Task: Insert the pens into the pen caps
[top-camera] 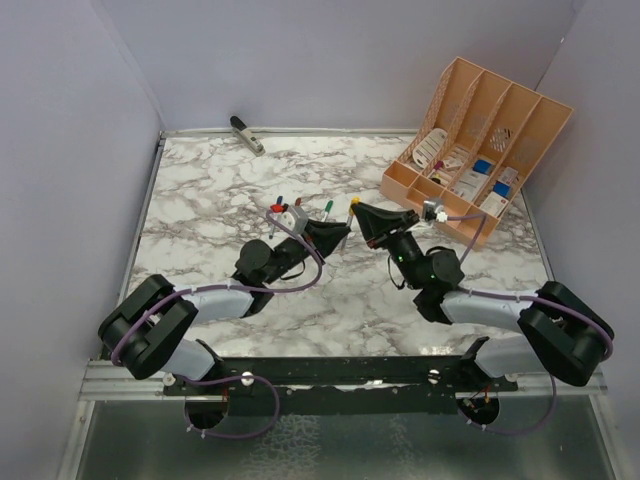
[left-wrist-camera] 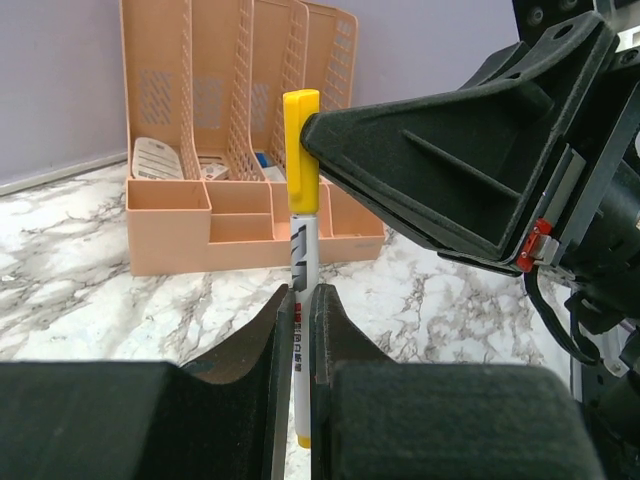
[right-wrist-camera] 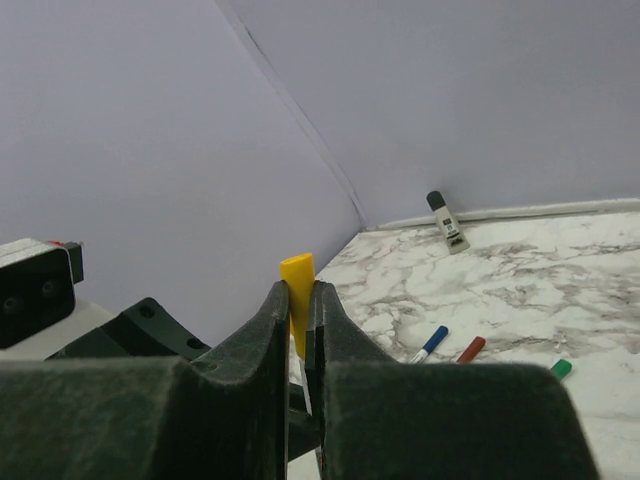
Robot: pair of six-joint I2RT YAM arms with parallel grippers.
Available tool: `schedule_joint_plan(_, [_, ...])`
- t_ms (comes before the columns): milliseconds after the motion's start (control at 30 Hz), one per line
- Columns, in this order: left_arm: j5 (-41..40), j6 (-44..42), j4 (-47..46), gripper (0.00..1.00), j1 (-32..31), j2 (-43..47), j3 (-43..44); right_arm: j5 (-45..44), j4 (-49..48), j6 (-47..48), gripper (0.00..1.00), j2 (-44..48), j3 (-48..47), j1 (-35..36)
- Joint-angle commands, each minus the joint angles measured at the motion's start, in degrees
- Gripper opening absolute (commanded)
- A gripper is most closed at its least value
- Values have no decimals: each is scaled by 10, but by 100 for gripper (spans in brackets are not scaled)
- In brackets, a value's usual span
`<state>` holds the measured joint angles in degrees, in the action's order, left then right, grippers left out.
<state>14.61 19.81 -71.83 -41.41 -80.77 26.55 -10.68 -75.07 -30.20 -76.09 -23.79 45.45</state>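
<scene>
My left gripper will next tilt down, lower to the marble (top-camera: pixel 341 213) beside the green-ended pen below it and let go, because the yellow cap is on.
My left gripper (left-wrist-camera: pixel 297 295) is shut on a thin white pen (left-wrist-camera: pixel 303 250) and holds it upright, its yellow end below the fingers. A yellow cap (left-wrist-camera: pixel 301 150) sits on the pen's top end. My right gripper (right-wrist-camera: pixel 298 290) is shut on that yellow cap (right-wrist-camera: pixel 296 275). In the top view the left gripper (top-camera: pixel 340 232) and right gripper (top-camera: pixel 362 215) meet tip to tip above the table's middle, with the cap (top-camera: pixel 354 204) between them. Pens with a blue end (right-wrist-camera: pixel 432 342), a red end (right-wrist-camera: pixel 469 349) and a green end (right-wrist-camera: pixel 561 368) lie on the marble behind.
An orange organizer (top-camera: pixel 480 150) with blue and white items stands at the back right, and also shows in the left wrist view (left-wrist-camera: pixel 230 150). A dark-and-white clip-like object (top-camera: pixel 247 135) lies by the back wall. Purple walls enclose the marble table (top-camera: pixel 200 200).
</scene>
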Motion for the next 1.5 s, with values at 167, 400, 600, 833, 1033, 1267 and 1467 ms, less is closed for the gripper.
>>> schedule_joint_plan(167, [-39,13,-52,0,10,14,-7,32,36,32,39,14,-8,21])
schedule_joint_plan(400, [-48,12,-36,0,10,-14,-5,21,32,55,58,42,2,21])
schedule_joint_plan(600, [-47,10,67,0,14,-65,57,-27,70,88,59,112,19,21])
schedule_joint_plan(833, [-19,44,235,0,33,-179,172,-124,216,143,60,203,-18,21])
schedule_joint_plan(1033, [-25,60,316,0,45,-246,222,-145,243,158,60,233,-20,21])
schedule_joint_plan(1267, [-18,63,357,0,54,-314,281,-137,238,151,60,230,-12,21])
schedule_joint_plan(1467, [-17,65,379,0,64,-348,319,-138,247,149,60,230,-16,21])
